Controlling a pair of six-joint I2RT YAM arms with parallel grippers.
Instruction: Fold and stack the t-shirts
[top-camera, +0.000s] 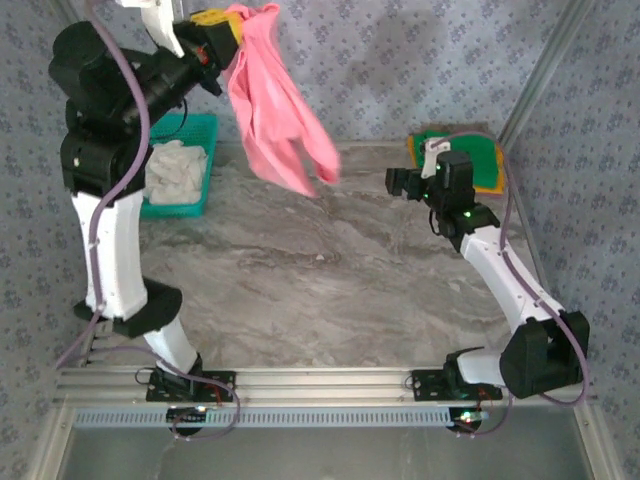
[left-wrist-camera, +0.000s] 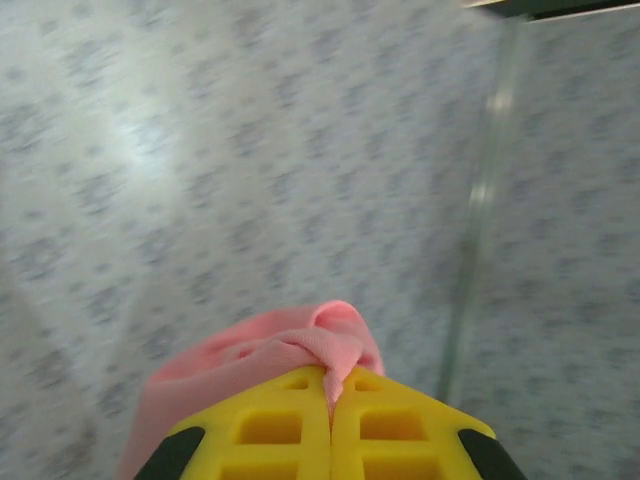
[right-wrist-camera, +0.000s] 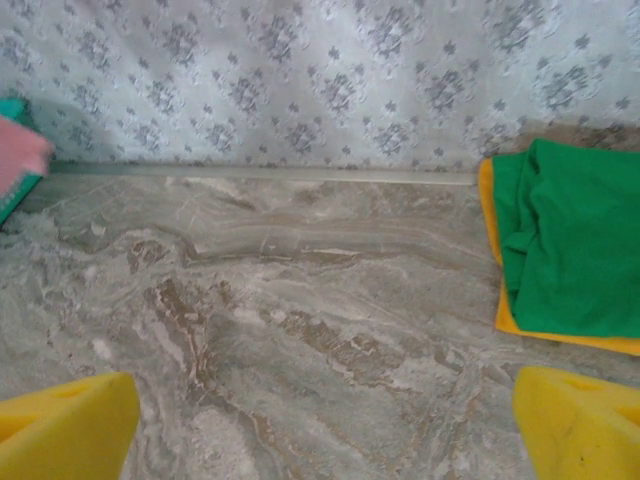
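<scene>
My left gripper comes down to the bare marble (top-camera: 258, 197) beside the teal basket next and releases the salmon-pink t-shirt (top-camera: 278, 110), since the marble lies clear below.
My left gripper (top-camera: 222, 30) is raised high at the back left, shut on the salmon-pink t-shirt (top-camera: 278, 110), which hangs from it, lower end swinging over the table. In the left wrist view the pink cloth (left-wrist-camera: 300, 350) is pinched between the yellow fingers (left-wrist-camera: 270, 425). The green t-shirt (top-camera: 468, 155) lies folded on the orange-yellow one (top-camera: 415, 150) at the back right; the wrist view shows the green shirt (right-wrist-camera: 575, 240) on the orange-yellow shirt (right-wrist-camera: 510, 315). My right gripper (top-camera: 400, 183) hovers open over bare marble, left of that stack, its fingers (right-wrist-camera: 70, 430) wide apart.
A teal mesh basket (top-camera: 205, 135) with white cloth (top-camera: 175, 170) stands at the back left beside the left arm. The marble tabletop (top-camera: 320, 290) stretches between the arms. Patterned walls (top-camera: 400, 60) and metal frame posts (top-camera: 545, 70) enclose the back and sides.
</scene>
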